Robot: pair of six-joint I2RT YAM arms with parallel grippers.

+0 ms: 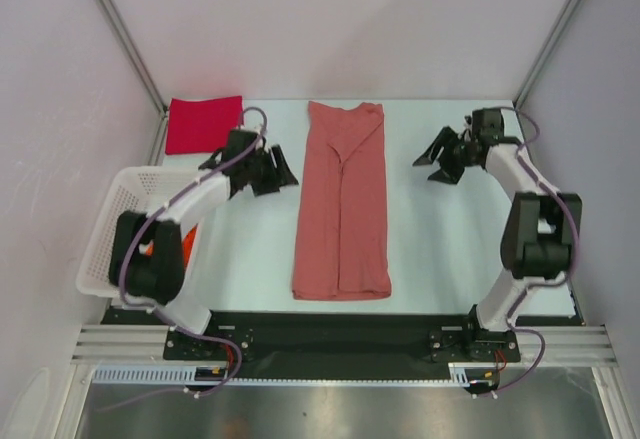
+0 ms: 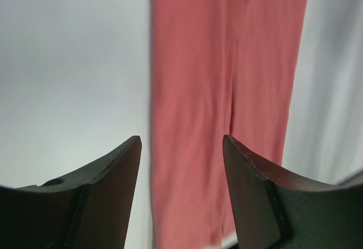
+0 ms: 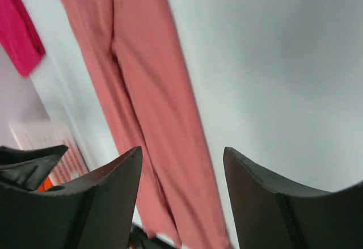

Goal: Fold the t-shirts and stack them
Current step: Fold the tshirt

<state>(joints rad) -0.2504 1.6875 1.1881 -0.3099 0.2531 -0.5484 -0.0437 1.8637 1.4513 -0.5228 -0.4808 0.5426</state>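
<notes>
Next, my left gripper moves back toward my base and down onto the pink t-shirt's near corner on the basket's side [image 1: 299, 292] [image 2: 164, 242]. The long pink t-shirt still lies unfolded crosswise.
A salmon-pink t-shirt [image 1: 342, 204] lies flat mid-table, folded lengthwise into a long narrow strip; it also shows in the left wrist view [image 2: 221, 90] and the right wrist view [image 3: 147, 96]. A crimson red t-shirt [image 1: 203, 123] lies folded at the back left, seen too in the right wrist view [image 3: 20, 30]. An orange t-shirt [image 1: 188, 244] sits in the basket, mostly hidden by the left arm. My left gripper [image 1: 280, 174] is open and empty, left of the pink strip. My right gripper [image 1: 437, 164] is open and empty, right of it.
A white mesh basket [image 1: 112, 221] stands at the table's left edge under my left arm. Grey walls and metal corner posts close in the back and sides. A black strip runs along the table's near edge.
</notes>
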